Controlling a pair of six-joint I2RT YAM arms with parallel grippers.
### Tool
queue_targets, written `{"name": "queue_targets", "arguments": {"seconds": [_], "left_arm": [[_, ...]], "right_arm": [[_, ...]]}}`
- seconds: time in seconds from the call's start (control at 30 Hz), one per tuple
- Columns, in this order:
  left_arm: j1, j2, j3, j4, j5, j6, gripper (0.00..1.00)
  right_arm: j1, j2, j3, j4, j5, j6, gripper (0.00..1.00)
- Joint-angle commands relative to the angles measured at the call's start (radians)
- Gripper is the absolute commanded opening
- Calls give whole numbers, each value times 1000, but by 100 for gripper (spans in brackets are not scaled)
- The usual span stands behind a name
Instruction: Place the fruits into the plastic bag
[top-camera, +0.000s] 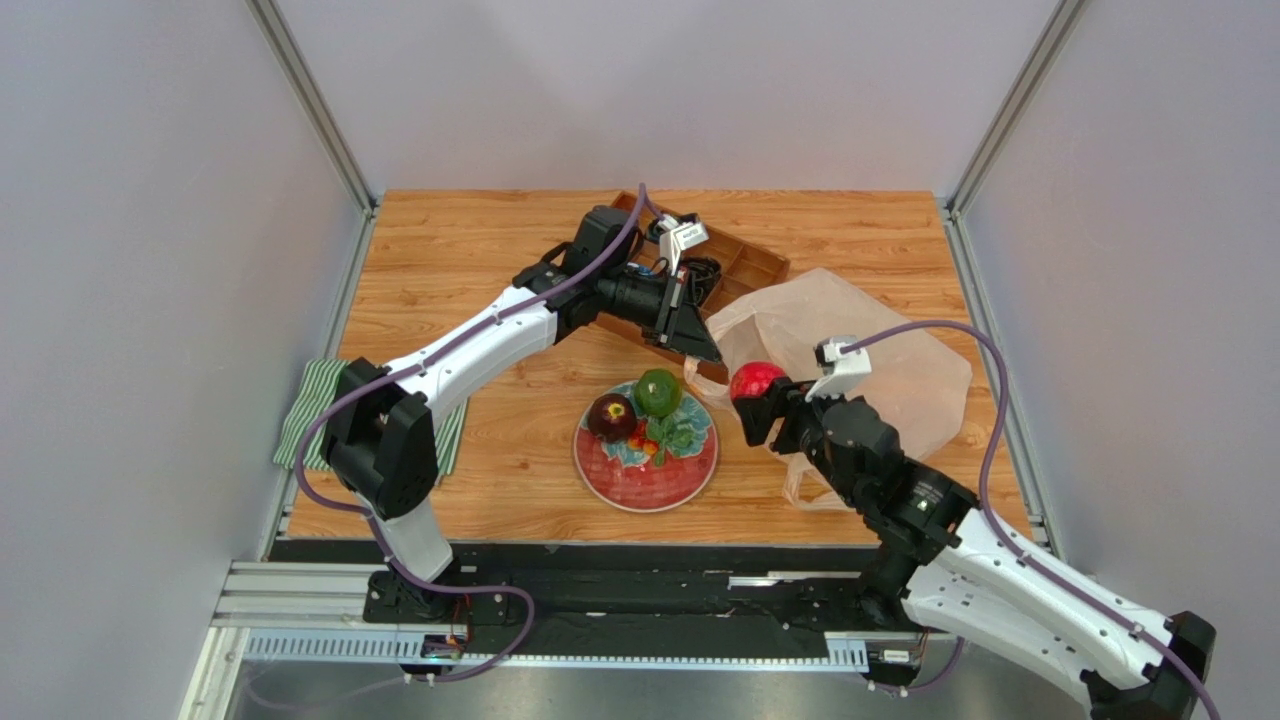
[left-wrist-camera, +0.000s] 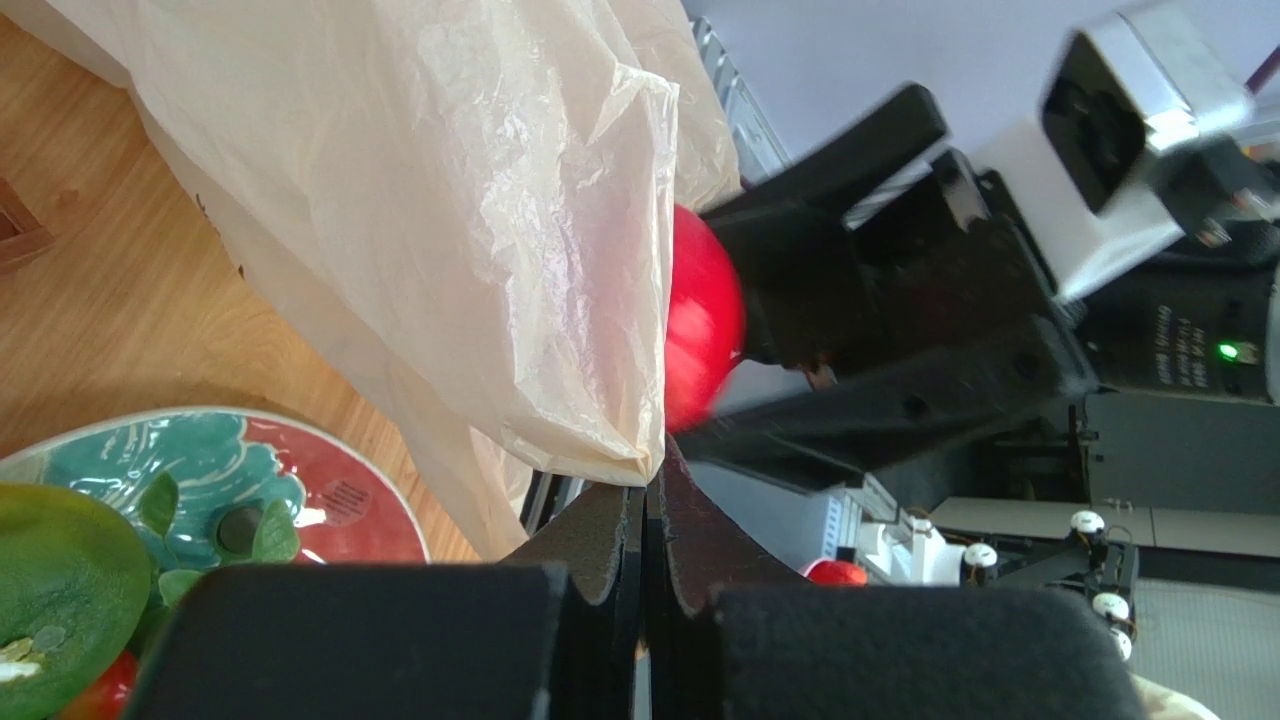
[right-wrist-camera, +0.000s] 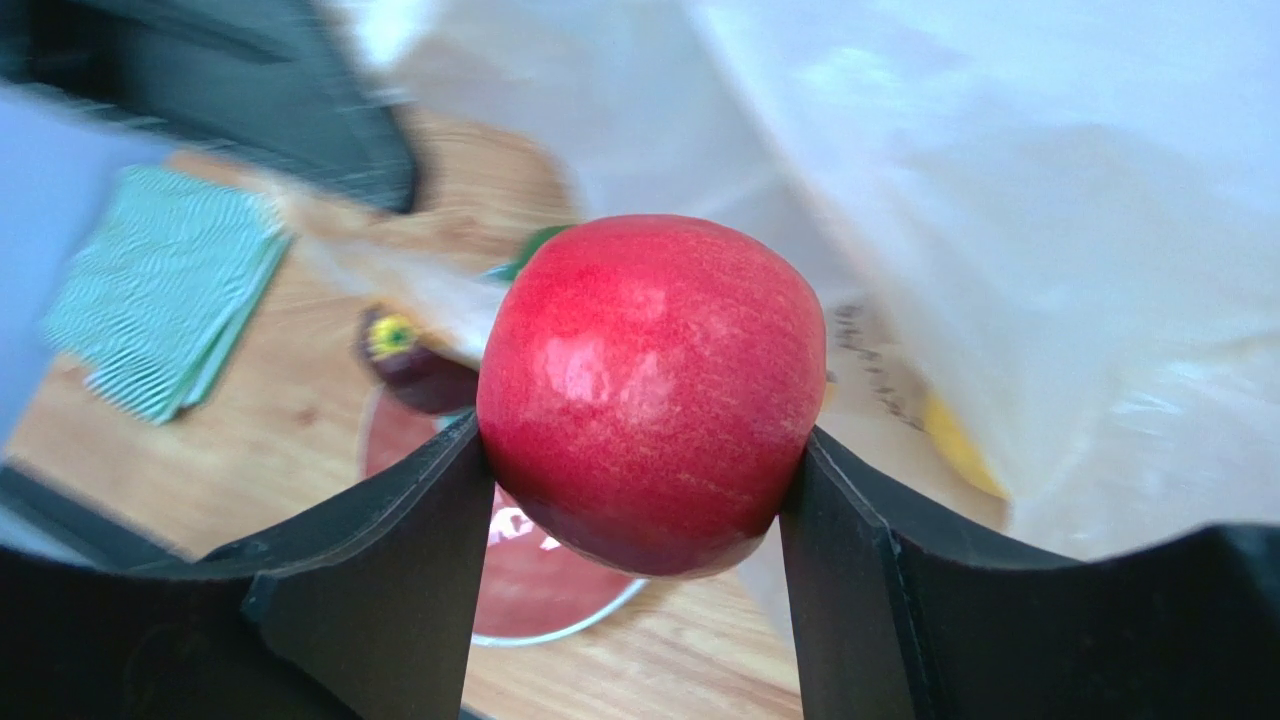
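Next, I turn my right gripper toward the plastic bag's opening and lower the red apple inside, because my left gripper holds the plastic bag's edge raised.
My right gripper is shut on the red apple, held above the table at the plastic bag's near left side; in the right wrist view the apple fills the jaws. My left gripper is shut on the edge of the plastic bag, pinching the film at the fingertips. The bag lies at the right. A yellow fruit shows through the film. On the plate sit a dark red apple and a green fruit.
A brown wooden tray sits at the back behind the left arm. A green striped cloth lies at the left table edge. Metal frame posts bound the table on both sides.
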Motion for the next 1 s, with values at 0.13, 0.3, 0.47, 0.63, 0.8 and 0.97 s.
{"name": "queue_targets", "arguments": {"seconds": [0.13,0.3,0.47,0.63,0.8,0.97], "left_arm": [[1,-52,45,14,9,18,0],[-1,-49,46,11,9,18,0],[-1,-49,46,11,8,20,0],[-1,-45,46,9,8,18,0],[-1,-47,46,11,8,20,0],[1,-50,46,11,11,18,0]], "right_arm": [[-143,170,56,-128,-48,93,22],[-132,283,92,-128,47,105,21],[-58,363,105,-79,199,106,20],[-40,476,142,-83,326,93,20],[-41,547,193,-197,481,115,26],[-87,492,178,-224,514,84,30]]}}
